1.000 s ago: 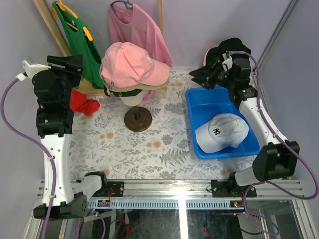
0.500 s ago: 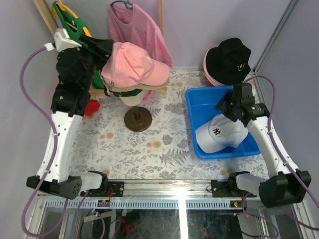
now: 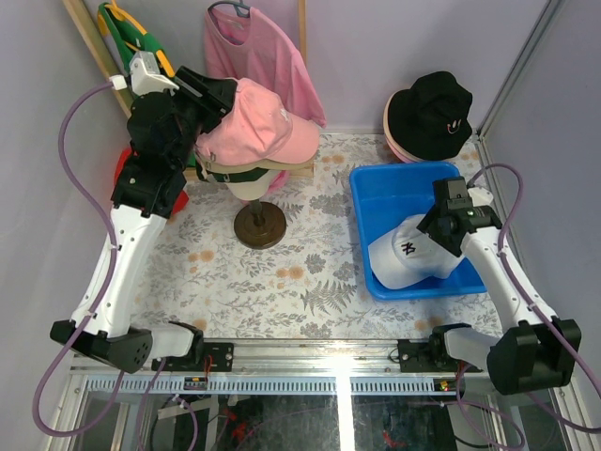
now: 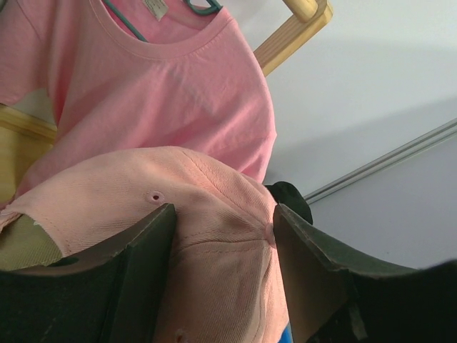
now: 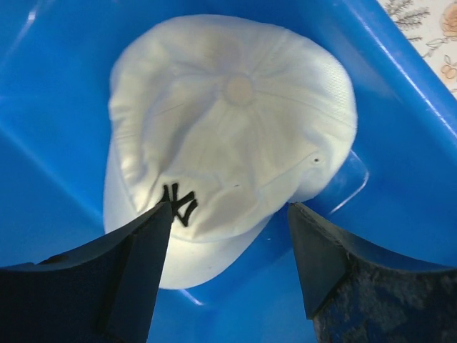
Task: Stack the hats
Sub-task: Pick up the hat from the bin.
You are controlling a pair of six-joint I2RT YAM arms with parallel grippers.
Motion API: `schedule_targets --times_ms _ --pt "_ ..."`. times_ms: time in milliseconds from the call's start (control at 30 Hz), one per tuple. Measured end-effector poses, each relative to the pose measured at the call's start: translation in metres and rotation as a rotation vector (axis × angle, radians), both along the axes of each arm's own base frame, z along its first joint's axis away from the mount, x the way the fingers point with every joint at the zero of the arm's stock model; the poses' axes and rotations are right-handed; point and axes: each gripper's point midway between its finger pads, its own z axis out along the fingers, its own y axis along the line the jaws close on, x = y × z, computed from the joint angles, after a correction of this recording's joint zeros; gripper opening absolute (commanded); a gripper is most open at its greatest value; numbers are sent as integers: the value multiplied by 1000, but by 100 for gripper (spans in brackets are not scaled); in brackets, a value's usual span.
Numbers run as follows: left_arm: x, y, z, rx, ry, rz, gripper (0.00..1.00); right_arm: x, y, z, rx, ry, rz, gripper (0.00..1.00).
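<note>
The robot's right gripper should go down next onto the white cap's top (image 3: 436,250) (image 5: 235,116) beside its top button in the blue bin, because the cap's top faces up under the gripper's open fingers.
A pink baseball cap (image 3: 263,122) tops a pile of caps on the cream mannequin head (image 3: 252,188), with dark green and tan caps (image 3: 230,172) under it. My left gripper (image 3: 214,97) is open, its fingers standing either side of the pink cap's crown (image 4: 214,271). A white baseball cap (image 3: 413,254) lies in the blue bin (image 3: 376,193). Just above this white cap (image 5: 228,121) my right gripper (image 5: 230,211) hangs open. At the back right, a black bucket hat (image 3: 434,113) sits on a pink bucket hat (image 3: 392,139).
A pink T-shirt (image 3: 268,56) and a green T-shirt (image 3: 117,21) hang from a wooden rack at the back. The head's round stand base (image 3: 260,225) sits mid-table. Something red (image 3: 122,169) lies behind the left arm. Purple walls close in on both sides.
The left arm swung right and brought its gripper onto the pink cap. The right arm drew back from the black bucket hat to above the white cap, its jaws widening.
</note>
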Motion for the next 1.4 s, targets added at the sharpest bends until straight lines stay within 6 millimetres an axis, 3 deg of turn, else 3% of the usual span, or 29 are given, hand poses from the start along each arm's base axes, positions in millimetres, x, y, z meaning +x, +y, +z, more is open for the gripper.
schedule_targets --times_ms 300,367,467,533,767,967,1033,1200,1400 --pt "-5 5 1 34 -18 18 58 -1 -19 -45 -53 155 -71 73" --pt "-7 8 3 41 -25 28 58 3 -21 -53 -56 173 -78 59" --pt "-11 12 5 51 -34 44 58 8 -22 -59 -57 181 -74 16" --pt "-14 16 8 58 -42 59 58 13 -23 -58 -55 163 -70 0" --pt "-25 27 19 68 -73 101 59 25 -15 -34 -11 20 -10 0" --pt "-29 29 25 63 -85 103 60 29 3 19 64 -163 88 0" --pt "-31 28 32 58 -96 99 60 31 9 48 91 -248 120 0" --pt "-37 21 54 31 -134 54 62 36 26 149 153 -514 210 0" --pt "-42 -3 87 -2 -199 -79 64 28 57 237 257 -740 371 0"
